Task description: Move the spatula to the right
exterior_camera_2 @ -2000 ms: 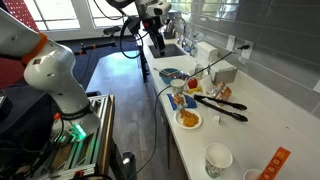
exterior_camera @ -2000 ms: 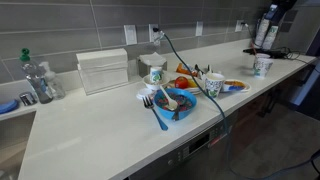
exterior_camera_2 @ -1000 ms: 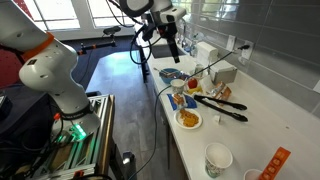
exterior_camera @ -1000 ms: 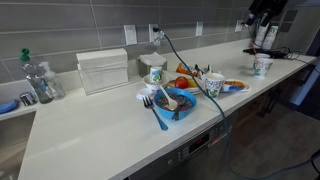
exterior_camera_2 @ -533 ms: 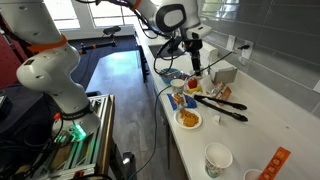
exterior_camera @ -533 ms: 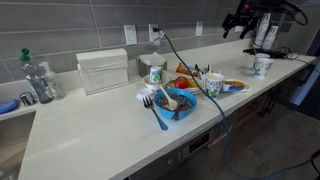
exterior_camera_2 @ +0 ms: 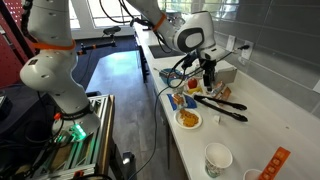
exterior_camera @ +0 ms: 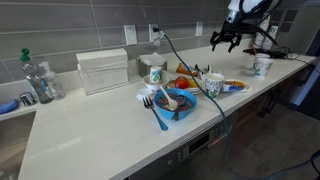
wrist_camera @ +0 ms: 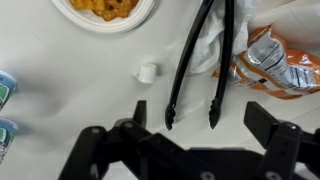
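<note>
My gripper moves down and toward the white bottle cap next, since the tongs lie below its open fingers. The fingers will then go around the tongs' arm nearest the cap.
The tongs are all black and slim. In the wrist view they show as two thin black arms side by side, their tips pointing toward my fingers. In an exterior view they lie on the white counter past a plate of orange food (exterior_camera_2: pixel 187 119). My gripper (wrist_camera: pixel 204 125) is open and empty, hovering well above the tongs' near tips with one finger on each side. The gripper shows above the counter items in both exterior views (exterior_camera: pixel 223 42) (exterior_camera_2: pixel 210 82).
An orange snack bag (wrist_camera: pixel 275 60), a white bottle cap (wrist_camera: pixel 147 72) and the food plate (wrist_camera: pixel 105 8) lie close to the tongs. A blue bowl (exterior_camera: pixel 172 103) holds a white spoon. A blue-handled utensil (exterior_camera: pixel 158 115), paper cups (exterior_camera: pixel 212 85) (exterior_camera_2: pixel 218 158) and a white box (exterior_camera: pixel 103 70) stand on the counter.
The arm has swung in from the far end of the counter and lowered. The gripper now hangs over the tongs. The objects on the counter have not moved.
</note>
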